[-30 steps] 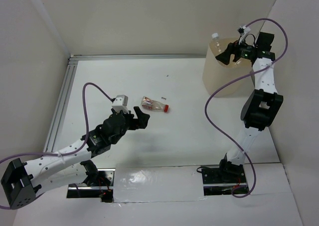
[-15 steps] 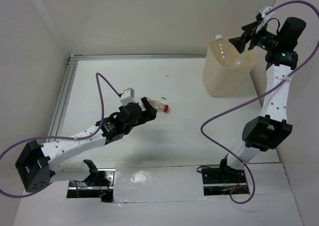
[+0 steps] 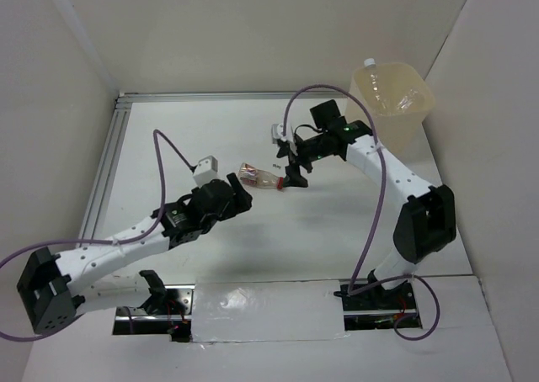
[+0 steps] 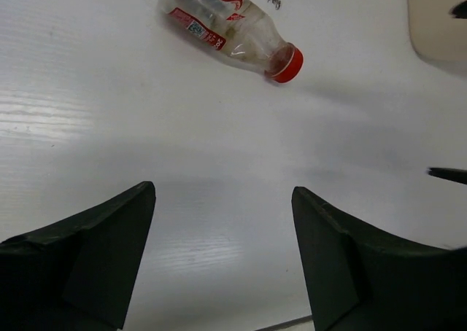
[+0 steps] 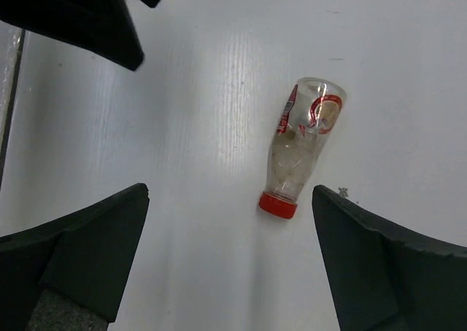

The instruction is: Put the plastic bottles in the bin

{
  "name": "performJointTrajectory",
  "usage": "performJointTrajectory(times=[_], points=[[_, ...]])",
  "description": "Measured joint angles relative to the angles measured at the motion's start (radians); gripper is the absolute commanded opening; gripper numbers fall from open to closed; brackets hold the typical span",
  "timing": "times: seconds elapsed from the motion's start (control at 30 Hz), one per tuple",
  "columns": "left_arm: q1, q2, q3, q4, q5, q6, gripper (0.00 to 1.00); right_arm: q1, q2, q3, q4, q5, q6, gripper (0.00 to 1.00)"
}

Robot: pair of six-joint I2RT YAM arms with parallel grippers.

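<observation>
The bottle's red cap points toward my right gripper, so I next need to move that gripper left in the top view past the cap and down around the bottle's clear part.
A short clear bottle with a red cap and a reddish label (image 3: 259, 177) lies on its side on the white table, cap pointing right. It shows in the left wrist view (image 4: 226, 28) and the right wrist view (image 5: 303, 145). My left gripper (image 3: 238, 198) is open and empty just to the near left of it (image 4: 222, 192). My right gripper (image 3: 291, 165) is open and empty, hovering just right of the cap (image 5: 230, 192). The cream bin (image 3: 404, 121) stands at the back right with clear bottles inside; a white cap (image 3: 368, 62) sticks up above its rim.
White walls close in the table on the left, back and right. A metal rail (image 3: 108, 167) runs along the left edge. A small dark mark (image 3: 277, 165) lies on the table by the bottle. A corner of the bin (image 4: 438, 17) shows in the left wrist view.
My right arm has swung from above the bin down and left to the red-capped bottle. My left gripper has drawn back a little from the bottle. The bottle has stayed put.
</observation>
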Motion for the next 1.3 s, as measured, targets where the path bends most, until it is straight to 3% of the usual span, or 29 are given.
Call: performJointTrajectory(times=[0.33,0.67,0.77,0.8,0.9,0.93,0.97,1.03,1.3], points=[[0.002,-0.380,-0.223,-0.067,0.037,0.050,0.91,0.122,0.281,0.107,0.160,0.242,0.151,1.00],[0.003,-0.452,-0.237,-0.146,0.038,0.050,0.91,0.255,0.494,0.170,0.255,0.432,0.239,1.00],[0.003,-0.464,-0.237,-0.157,0.037,0.050,0.91,0.256,0.530,0.170,0.273,0.478,0.256,0.78],[0.003,-0.466,-0.237,-0.160,0.037,0.050,0.91,0.252,0.539,0.170,0.275,0.489,0.260,0.64],[0.003,-0.467,-0.237,-0.164,0.036,0.058,0.92,0.247,0.541,0.171,0.276,0.499,0.264,0.38],[0.003,-0.466,-0.237,-0.161,0.036,0.067,0.92,0.244,0.540,0.171,0.276,0.501,0.259,0.24],[0.003,-0.463,-0.237,-0.156,0.036,0.073,0.92,0.238,0.539,0.172,0.274,0.500,0.256,0.19],[0.003,-0.448,-0.236,-0.141,0.036,0.092,0.92,0.227,0.534,0.179,0.255,0.481,0.256,0.13],[0.003,-0.380,-0.236,-0.031,0.047,0.159,0.92,0.040,0.316,0.409,0.239,0.343,0.402,0.13]])
